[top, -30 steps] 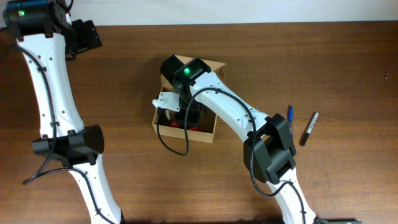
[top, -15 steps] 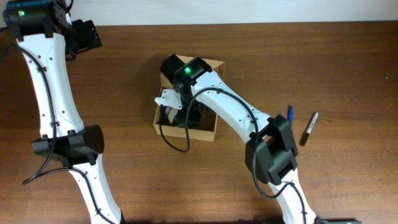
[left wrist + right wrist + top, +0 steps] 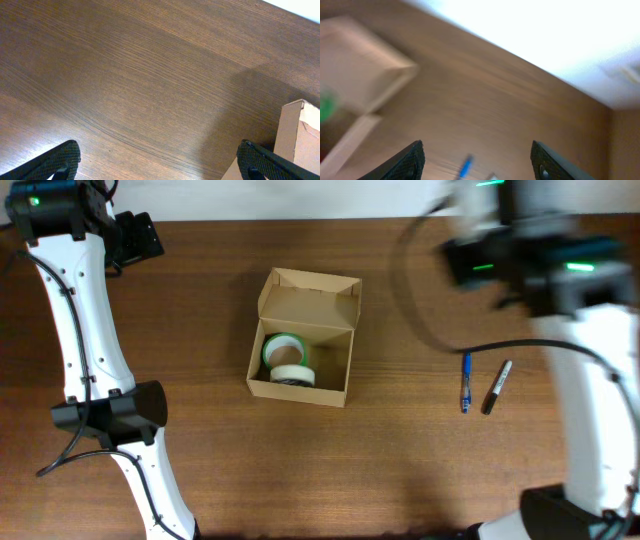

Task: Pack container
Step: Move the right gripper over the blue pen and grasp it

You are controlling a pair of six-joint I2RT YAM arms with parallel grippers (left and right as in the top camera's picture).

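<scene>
The robot's right gripper will next come open, down and back toward the robot's base, onto the pen, because the blue pen still lies on the tabletop outside the container.
The brown cardboard container stands open at mid-table with its flap lid folded back. Inside lie a green tape roll and a white tape roll. My right gripper is open and empty; its arm is blurred at the far right, away from the container. The right wrist view shows the container at its left and a blue pen between the fingers, below them. My left gripper is open and empty over bare table at the far left; a container corner shows at its right.
A blue pen and a black marker lie on the table right of the container. The left arm's links stretch along the left side. The table's far edge meets a white wall at the top.
My right arm has pulled out of the container and swung up and to the far right, moving fast and blurred. The tape rolls inside are now uncovered. The left arm has not moved.
</scene>
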